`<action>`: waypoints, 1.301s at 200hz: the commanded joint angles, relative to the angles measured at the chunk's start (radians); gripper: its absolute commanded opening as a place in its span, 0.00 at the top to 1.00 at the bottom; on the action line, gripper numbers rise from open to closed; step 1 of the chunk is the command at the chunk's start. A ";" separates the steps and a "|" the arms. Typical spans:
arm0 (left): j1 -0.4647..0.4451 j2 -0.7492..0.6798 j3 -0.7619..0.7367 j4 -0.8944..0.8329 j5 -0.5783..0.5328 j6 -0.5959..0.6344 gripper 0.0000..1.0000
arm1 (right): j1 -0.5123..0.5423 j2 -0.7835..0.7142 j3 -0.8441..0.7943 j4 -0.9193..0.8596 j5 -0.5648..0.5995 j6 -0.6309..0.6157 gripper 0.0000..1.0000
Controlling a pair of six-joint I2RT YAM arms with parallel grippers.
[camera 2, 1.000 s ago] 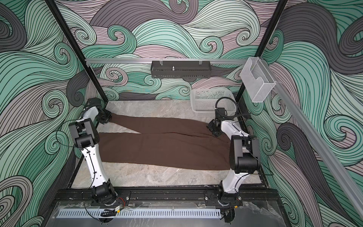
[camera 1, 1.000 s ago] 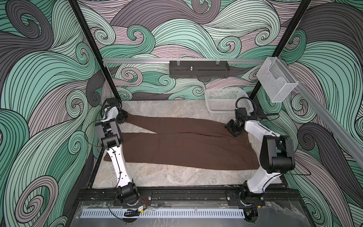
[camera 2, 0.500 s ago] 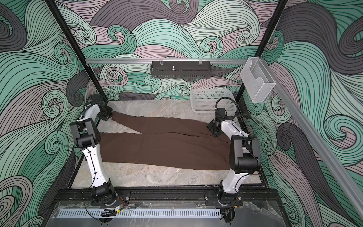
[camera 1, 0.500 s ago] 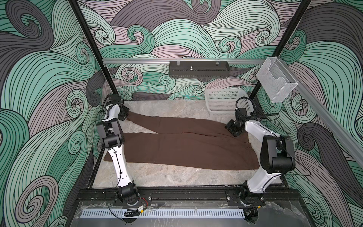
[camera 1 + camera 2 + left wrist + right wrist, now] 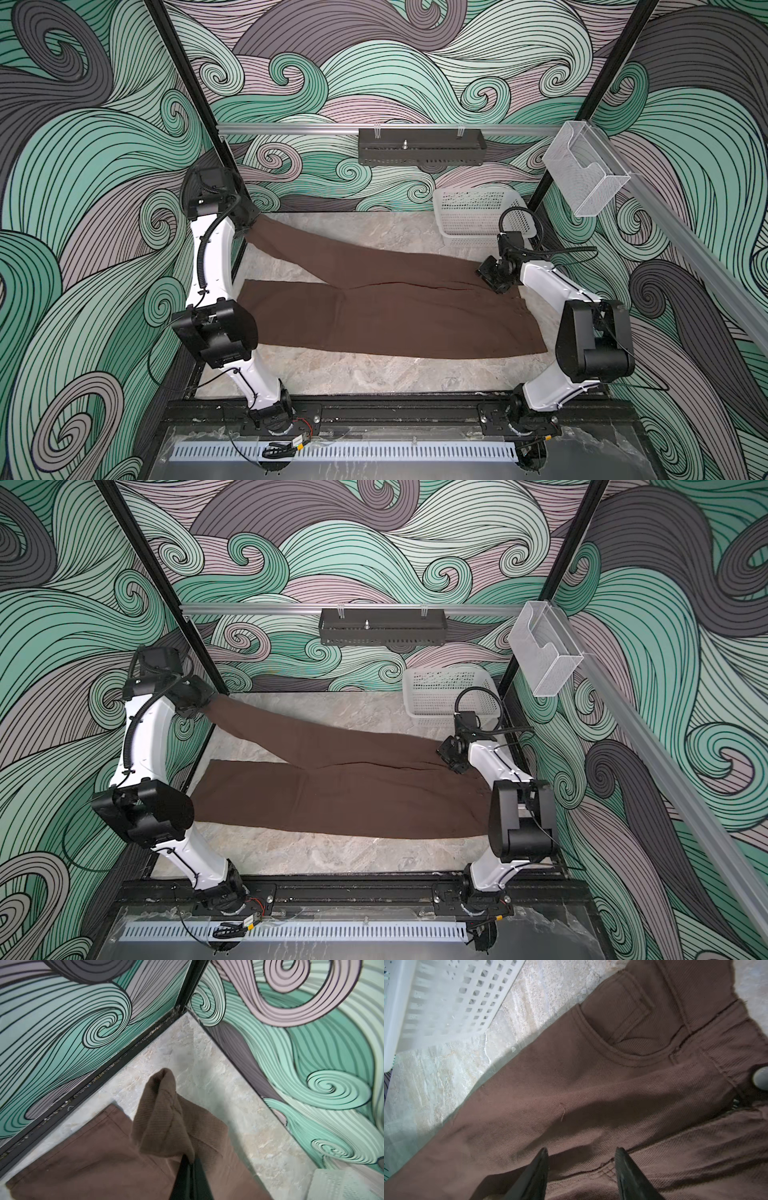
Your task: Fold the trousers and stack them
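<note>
The left gripper will next pull the far leg's hem back and down toward the trousers' waist to the near leg's top [image 5: 366, 301] and let go of it there, because the far leg spreads away.
The dark brown trousers [image 5: 395, 320] lie across the marble table in both top views, waist to the right and legs to the left. My left gripper [image 5: 248, 219] is shut on the hem of the far leg and holds it raised near the back left corner, so that leg slopes down to the table. In the left wrist view the pinched hem [image 5: 164, 1109] bunches up above the closed fingertips of the left gripper [image 5: 192, 1160]. My right gripper [image 5: 491, 277] hovers open just over the waist end. Its wrist view shows a front pocket [image 5: 629, 1028] and a button [image 5: 761, 1079] past the spread fingers.
A white perforated basket [image 5: 478, 214] stands at the back right, close behind my right gripper. A black tray [image 5: 419, 146] and a white mesh box [image 5: 582, 174] hang on the frame rails. The side and back walls enclose the table closely.
My left gripper has shut on the far leg's hem and lifted it up toward the back left corner. The right arm has shifted only slightly, its elbow moving toward the front.
</note>
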State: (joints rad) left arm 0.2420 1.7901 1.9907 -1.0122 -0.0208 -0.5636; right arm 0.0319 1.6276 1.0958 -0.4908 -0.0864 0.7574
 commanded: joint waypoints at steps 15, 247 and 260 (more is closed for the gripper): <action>-0.091 0.197 0.102 -0.166 -0.044 0.062 1.00 | 0.006 -0.012 -0.011 -0.020 0.013 -0.019 0.47; -0.840 0.079 -0.360 -0.082 0.103 -0.073 0.99 | 0.012 -0.050 -0.040 -0.033 0.018 -0.032 0.47; -0.875 0.061 -0.395 -0.070 0.132 -0.079 0.85 | 0.012 -0.068 -0.048 -0.038 0.021 -0.033 0.46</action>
State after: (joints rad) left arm -0.5705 1.9022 1.6360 -1.0973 0.0570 -0.6029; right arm 0.0383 1.6066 1.0660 -0.4957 -0.0856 0.7361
